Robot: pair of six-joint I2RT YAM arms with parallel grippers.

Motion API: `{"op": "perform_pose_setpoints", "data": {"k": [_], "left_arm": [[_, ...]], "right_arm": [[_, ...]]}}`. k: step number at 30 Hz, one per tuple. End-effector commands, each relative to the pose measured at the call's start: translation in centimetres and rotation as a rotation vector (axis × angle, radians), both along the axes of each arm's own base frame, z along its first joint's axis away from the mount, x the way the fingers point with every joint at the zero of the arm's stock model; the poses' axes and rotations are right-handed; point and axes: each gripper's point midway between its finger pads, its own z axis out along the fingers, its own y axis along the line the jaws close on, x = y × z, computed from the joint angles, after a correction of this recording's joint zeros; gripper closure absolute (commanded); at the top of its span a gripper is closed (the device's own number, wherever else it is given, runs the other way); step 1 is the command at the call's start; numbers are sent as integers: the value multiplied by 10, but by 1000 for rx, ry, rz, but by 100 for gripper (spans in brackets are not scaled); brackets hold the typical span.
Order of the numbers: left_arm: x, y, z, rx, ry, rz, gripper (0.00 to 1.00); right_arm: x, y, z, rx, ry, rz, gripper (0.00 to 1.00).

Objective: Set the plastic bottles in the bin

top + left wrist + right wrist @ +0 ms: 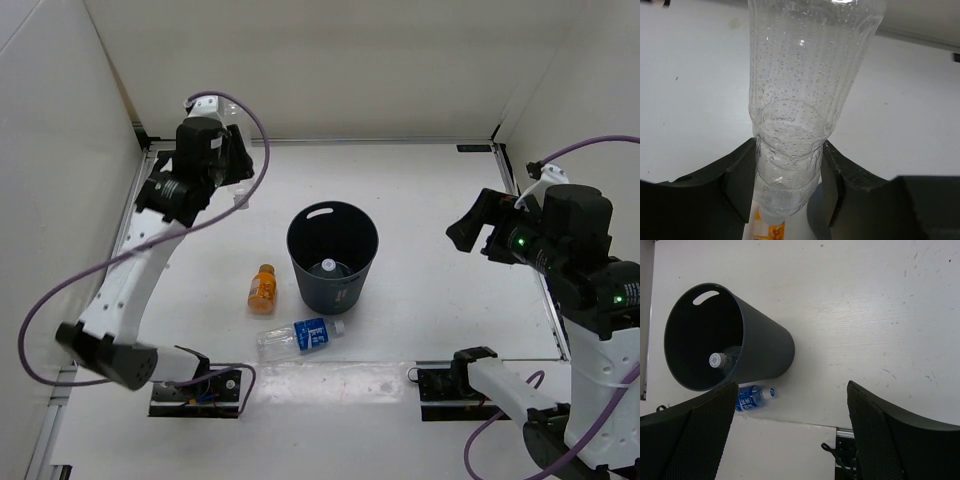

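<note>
My left gripper needs to move the plain clear bottle back and to the gripper's right in the top view next, and let it go above the bin's opening (pixel 332 238).
My left gripper (pixel 787 180) is shut on the plain clear bottle (pixel 795 100), which is beaded with droplets and gripped near its neck, cap pointing down. In the top view this gripper (pixel 238 170) hangs over the table's far left, left of the dark bin (pixel 355 285). One capped bottle (pixel 328 266) lies inside the bin (pixel 760 345). The short orange bottle (pixel 262 288) lies left of the bin, and the blue-label bottle (pixel 298 337) lies in front of it. My right gripper (pixel 470 235) is open and empty, right of the bin.
White walls enclose the table on the left, back and right. A pale strip and the two arm mounts (pixel 445 380) run along the near edge. A purple cable (pixel 262 150) loops off the left arm.
</note>
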Motion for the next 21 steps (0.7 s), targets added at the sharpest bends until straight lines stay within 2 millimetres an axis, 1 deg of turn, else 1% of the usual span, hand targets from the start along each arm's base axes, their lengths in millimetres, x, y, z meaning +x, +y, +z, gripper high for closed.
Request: {"op": "perform_pose_setpoints", "data": {"k": [1, 2, 3, 4, 6, 7, 8, 9, 10, 11, 12, 13, 15, 16, 17, 18, 19, 21], "left_arm": [[-30, -11, 51, 34, -164, -78, 62], [-35, -17, 56, 22, -185, -98, 62], [-43, -35, 56, 8, -198, -150, 62], [-54, -39, 75, -25, -264, -168, 62], [-68, -66, 80, -50, -300, -247, 62], [-75, -79, 87, -70, -327, -285, 62], [-77, -87, 91, -81, -348, -298, 62], [-81, -98, 91, -86, -352, -321, 62], [-83, -113, 98, -104, -382, -354, 62], [-85, -119, 98, -89, -392, -376, 62], [-88, -132, 95, -73, -394, -406, 62], [-86, -138, 98, -82, -403, -411, 62], [-87, -153, 91, -81, -391, -446, 62], [-92, -158, 96, -91, -406, -466, 62], [-90, -167, 87, -82, -386, -480, 64], [-94, -174, 85, -85, -382, -494, 64], [-97, -181, 76, -109, -356, -500, 64], [-104, -193, 70, -127, -347, -525, 64]], "right_arm": [[-3, 6, 6, 20, -37, 35, 10], [-2, 7, 5, 20, -38, 33, 10], [-3, 8, 4, 28, -32, 35, 10], [-3, 8, 2, 31, -26, 34, 10], [-3, 8, 1, 42, -24, 26, 10], [-4, 8, -2, 40, -15, 28, 10], [-4, 7, -2, 42, -16, 21, 10], [-3, 6, -4, 43, -9, 11, 10], [-6, 7, -4, 44, -13, 19, 10], [-5, 7, -4, 43, -12, 20, 10], [-7, 7, -4, 37, -12, 23, 10], [-8, 6, -3, 35, -17, 18, 10], [-8, 4, -3, 29, -19, 11, 10], [-10, 3, -2, 27, -29, 6, 10], [-10, 2, -3, 24, -27, 0, 10], [-10, 1, -2, 24, -30, -3, 10], [-11, 1, -1, 24, -34, 1, 10], [-12, 1, -3, 24, -30, -1, 10]]}}
